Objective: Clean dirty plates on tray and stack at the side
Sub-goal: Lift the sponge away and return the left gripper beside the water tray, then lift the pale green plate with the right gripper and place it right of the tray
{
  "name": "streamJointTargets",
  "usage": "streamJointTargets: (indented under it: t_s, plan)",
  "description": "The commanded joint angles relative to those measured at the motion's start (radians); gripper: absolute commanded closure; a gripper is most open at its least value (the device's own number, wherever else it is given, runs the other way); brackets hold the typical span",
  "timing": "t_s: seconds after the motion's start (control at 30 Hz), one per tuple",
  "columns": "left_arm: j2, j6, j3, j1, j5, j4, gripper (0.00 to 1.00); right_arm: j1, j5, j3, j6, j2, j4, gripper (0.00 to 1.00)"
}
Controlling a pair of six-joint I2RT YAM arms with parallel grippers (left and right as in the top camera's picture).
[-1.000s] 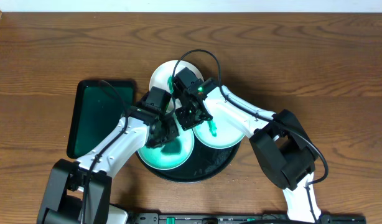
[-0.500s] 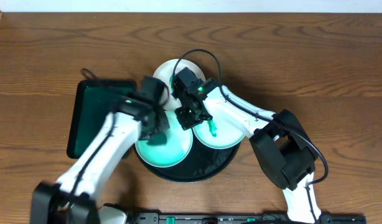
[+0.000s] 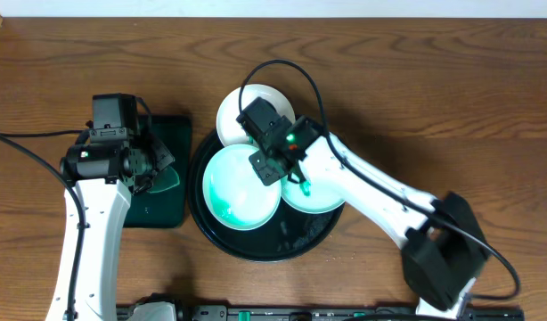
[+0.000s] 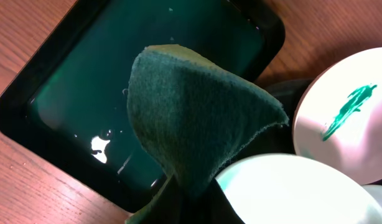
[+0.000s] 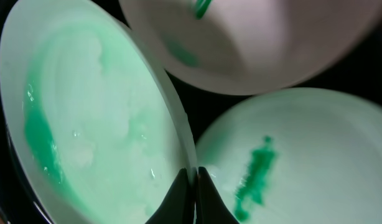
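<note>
The robot's right hand should lift and carry the pale-green plate to the right in the overhead view, then set it down on the bare table beside the round tray [image 3: 256, 250].
Three white plates lie on the round black tray [image 3: 256, 250]. My right gripper [image 3: 272, 166] is shut on the right rim of the left plate [image 3: 238, 187], which is wet with a pale green wash; the jaws [image 5: 192, 177] pinch that rim [image 5: 85, 118]. The right plate [image 3: 320, 194] [image 5: 290, 162] has a green smear. The back plate [image 3: 247, 107] [image 4: 346, 118] also has a smear. My left gripper [image 3: 153, 165] is shut on a dark green sponge [image 4: 191, 118] held above the rectangular dark-green tray [image 3: 153, 209]; its fingertips pinch the sponge.
The rectangular dark-green tray [image 4: 116, 74] holds a film of water and sits just left of the round tray. Bare wooden table [image 3: 452, 107] lies to the right and behind. The right arm stretches across the round tray's right side.
My left arm has pulled off the left plate and swung left with the sponge, now over the rectangular tray. My right gripper stays on the left plate's rim.
</note>
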Motion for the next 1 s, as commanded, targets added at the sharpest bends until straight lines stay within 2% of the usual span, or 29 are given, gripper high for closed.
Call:
streamJointTargets:
  t_s: [0.0, 0.1, 0.27, 0.33, 0.4, 0.5, 0.6, 0.7, 0.73, 0.8, 0.9, 0.97]
  plan:
    - [0.001, 0.026, 0.029, 0.003, -0.007, -0.003, 0.93, 0.070, 0.298, 0.002, -0.012, -0.076, -0.042, 0.99]
    - [0.001, 0.032, 0.029, 0.003, -0.007, -0.003, 0.93, 0.134, 0.520, 0.002, -0.012, -0.116, -0.060, 0.99]
    - [0.007, 0.031, 0.027, 0.003, -0.022, -0.002, 0.93, 0.349, 1.074, 0.002, -0.012, -0.152, -0.067, 0.99]
    - [0.007, 0.031, 0.027, 0.003, -0.029, 0.001, 0.93, 0.397, 1.177, 0.002, -0.012, -0.152, -0.071, 0.99]
    - [0.007, 0.031, 0.027, 0.003, -0.029, 0.000, 0.93, 0.474, 1.367, 0.002, -0.011, -0.152, -0.069, 0.99]
    - [0.007, 0.031, 0.027, 0.003, -0.029, 0.000, 0.93, 0.504, 1.382, 0.002, -0.011, -0.152, -0.070, 0.99]
    - [0.007, 0.031, 0.027, 0.003, -0.029, 0.000, 0.93, 0.492, 1.268, 0.002, -0.011, -0.152, -0.072, 0.99]
    - [0.007, 0.031, 0.027, 0.003, -0.029, -0.002, 0.93, 0.417, 0.919, 0.002, 0.084, -0.154, -0.145, 0.99]
    - [0.007, 0.031, 0.027, 0.003, -0.029, -0.003, 0.93, 0.363, 0.744, 0.002, 0.093, -0.160, -0.160, 0.99]
    - [0.007, 0.031, 0.027, 0.003, -0.029, -0.003, 0.93, 0.279, 0.515, 0.002, 0.087, -0.178, -0.142, 0.99]
    - [0.007, 0.027, 0.027, 0.003, -0.028, -0.002, 0.93, 0.097, 0.113, 0.002, -0.047, -0.233, -0.063, 0.99]
    - [0.007, 0.027, 0.027, 0.003, -0.029, -0.002, 0.93, -0.096, -0.150, 0.002, -0.065, -0.289, -0.035, 0.99]
